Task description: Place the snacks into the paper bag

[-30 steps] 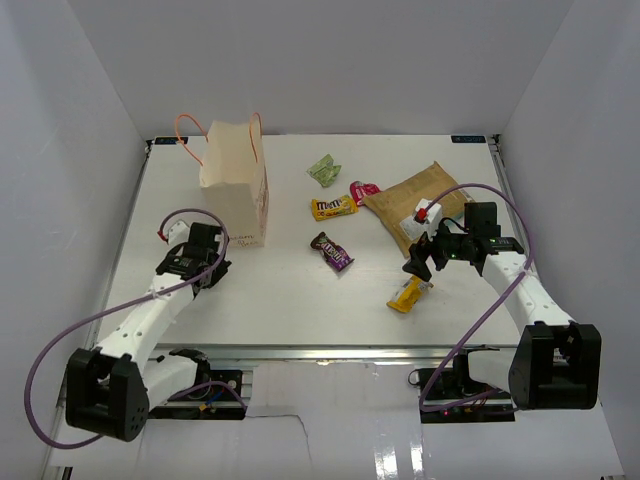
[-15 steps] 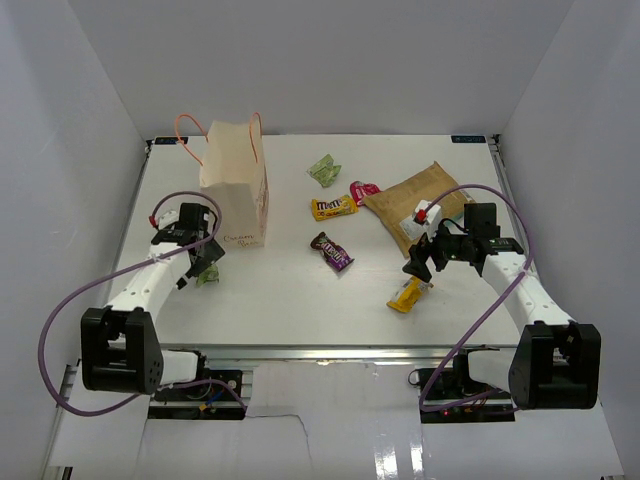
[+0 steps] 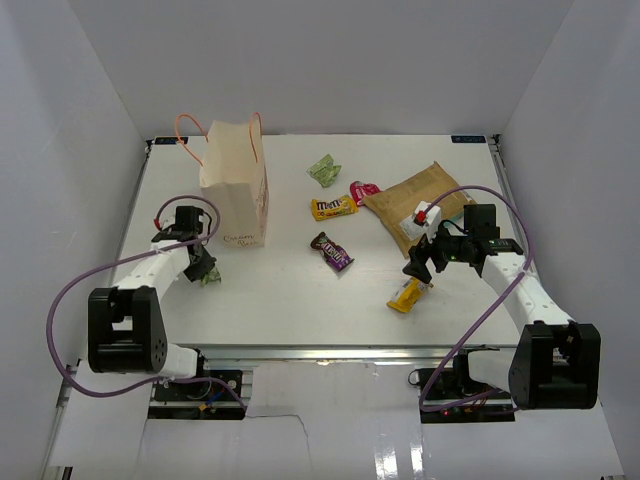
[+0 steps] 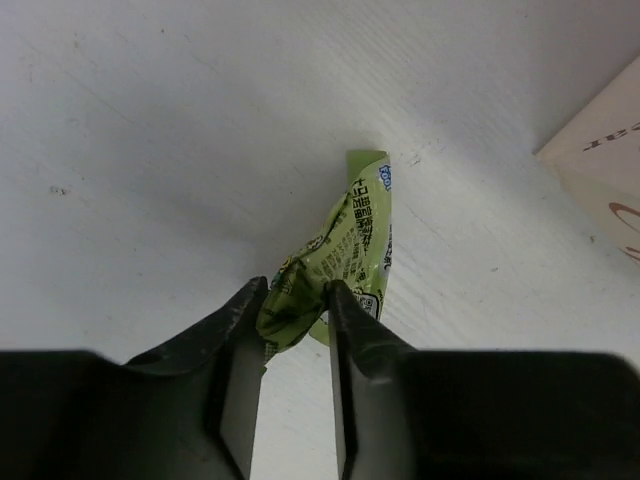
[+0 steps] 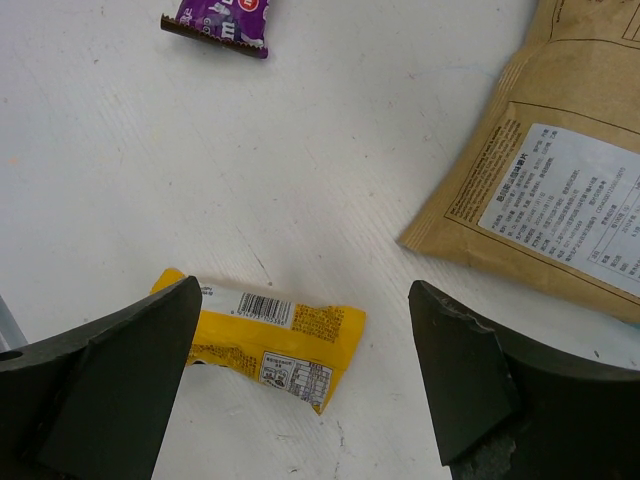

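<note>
The yellow packet lies lengthwise from finger to finger, so next my right gripper should go back down toward the yellow packet (image 3: pixel 408 295) (image 5: pixel 270 335), turning to close across its middle.
The paper bag (image 3: pixel 235 185) stands upright at the back left, its orange handles up; its base corner shows in the left wrist view (image 4: pixel 605 170). My left gripper (image 3: pixel 203 268) is just in front of the bag's left side, shut on one end of a green packet (image 4: pixel 350 250) that lies on the table. My right gripper (image 3: pixel 420 265) is open, its jaws wide apart above a yellow packet (image 5: pixel 270 335) that lies flat (image 3: pixel 405 296). A second green packet (image 3: pixel 324 170), yellow M&M's (image 3: pixel 333 207), a pink-red packet (image 3: pixel 364 191), a dark purple packet (image 3: pixel 332 251) and the tan pouch (image 3: pixel 415 205) lie mid-table.
The tan pouch (image 5: pixel 560 170) lies close behind my right gripper (image 5: pixel 303 300), and the purple packet (image 5: pixel 215 22) lies to the left of it. White walls enclose the table on three sides. Purple cables loop from both arms.
My left arm has moved its elbow forward while the gripper went down by the bag's base; the green packet now shows in its jaws. The right arm has not moved.
</note>
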`<state>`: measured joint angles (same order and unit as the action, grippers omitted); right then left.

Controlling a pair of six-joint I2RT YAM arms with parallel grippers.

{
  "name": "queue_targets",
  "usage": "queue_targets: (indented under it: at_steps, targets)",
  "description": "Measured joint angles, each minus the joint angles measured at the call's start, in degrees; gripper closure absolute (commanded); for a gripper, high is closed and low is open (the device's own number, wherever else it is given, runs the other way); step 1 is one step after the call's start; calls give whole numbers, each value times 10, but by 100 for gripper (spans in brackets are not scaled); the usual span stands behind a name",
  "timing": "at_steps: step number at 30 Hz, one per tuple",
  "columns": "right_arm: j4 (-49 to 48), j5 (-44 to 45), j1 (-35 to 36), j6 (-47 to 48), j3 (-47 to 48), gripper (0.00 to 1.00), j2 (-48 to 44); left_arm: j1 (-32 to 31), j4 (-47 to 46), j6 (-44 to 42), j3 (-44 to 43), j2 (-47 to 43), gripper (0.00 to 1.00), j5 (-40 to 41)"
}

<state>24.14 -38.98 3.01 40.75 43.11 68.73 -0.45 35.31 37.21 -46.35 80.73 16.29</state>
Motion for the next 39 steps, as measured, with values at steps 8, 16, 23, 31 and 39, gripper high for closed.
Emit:
queue_targets:
  at_steps: [8,16,23,31,39]
  targets:
    - [0,-1,0,0,0,10,0,0,6,-9,10,-93,100,-16]
    - [3,-11,0,2,4,10,0,0,11,-21,-110,-313,100,-49]
    - [4,-19,0,4,14,10,8,0,-71,-54,-296,-266,99,-140]
    - [0,-15,0,-15,15,9,8,-6,-103,-83,-407,-32,81,-198]
    - [-3,-13,0,-49,15,9,9,-45,-80,-91,-462,80,27,-197]
